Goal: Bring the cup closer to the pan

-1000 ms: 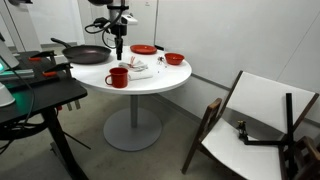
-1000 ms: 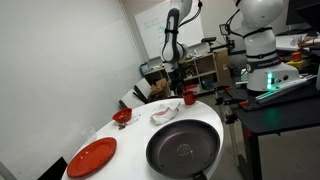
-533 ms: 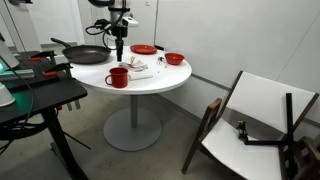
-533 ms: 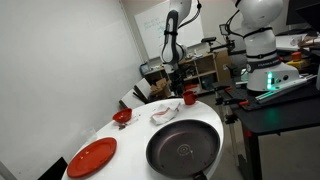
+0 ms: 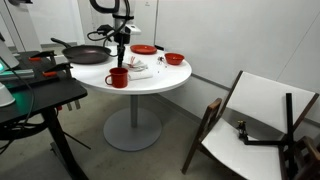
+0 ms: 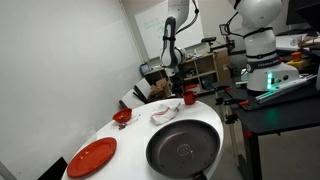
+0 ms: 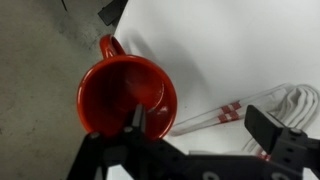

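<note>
My gripper moves down over the cup's rim by the cloth (image 5: 126, 69) (image 7: 173, 108) next, one finger inside the cup, and closes, since that rim shows between my open fingers.
The small red cup (image 5: 118, 77) stands near the front edge of the round white table (image 5: 150, 85), handle to the side. It also shows in an exterior view (image 6: 188, 98) and fills the left of the wrist view (image 7: 125, 95). The black pan (image 5: 85, 55) lies at the table's far left, apart from the cup, and it is large in the foreground of an exterior view (image 6: 183, 148). My gripper (image 5: 121, 48) hangs above the table behind the cup. In the wrist view it (image 7: 200, 125) is open and empty, one finger over the cup's rim.
A white cloth with red stripes (image 5: 138, 68) lies beside the cup. A red plate (image 5: 143, 49) and a red bowl (image 5: 174, 58) sit at the back of the table. A black desk (image 5: 35, 95) stands close by, and an open chair (image 5: 255, 125) is on the floor.
The arm's upper links have swung slightly and the gripper has shifted a little above the table. The cup, the pan and the other things have not moved.
</note>
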You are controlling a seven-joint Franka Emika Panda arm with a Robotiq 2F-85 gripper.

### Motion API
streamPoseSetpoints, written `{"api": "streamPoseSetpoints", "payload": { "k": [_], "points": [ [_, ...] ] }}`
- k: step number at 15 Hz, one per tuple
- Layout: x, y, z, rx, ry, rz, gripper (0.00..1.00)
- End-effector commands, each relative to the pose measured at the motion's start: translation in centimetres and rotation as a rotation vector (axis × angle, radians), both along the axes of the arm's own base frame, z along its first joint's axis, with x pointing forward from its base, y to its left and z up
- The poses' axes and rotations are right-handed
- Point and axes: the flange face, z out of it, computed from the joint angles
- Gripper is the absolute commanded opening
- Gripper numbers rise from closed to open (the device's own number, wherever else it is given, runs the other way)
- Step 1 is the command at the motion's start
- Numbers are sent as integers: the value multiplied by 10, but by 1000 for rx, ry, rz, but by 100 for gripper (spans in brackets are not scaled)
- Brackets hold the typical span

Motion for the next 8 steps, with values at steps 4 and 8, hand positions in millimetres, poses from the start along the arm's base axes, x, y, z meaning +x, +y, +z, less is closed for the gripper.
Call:
{"api": "streamPoseSetpoints", "payload": {
  "k": [4, 8],
  "points": [
    [10, -19, -20, 42, 41, -37, 74],
    [16, -28, -25, 51, 51, -49, 44]
  ]
}}
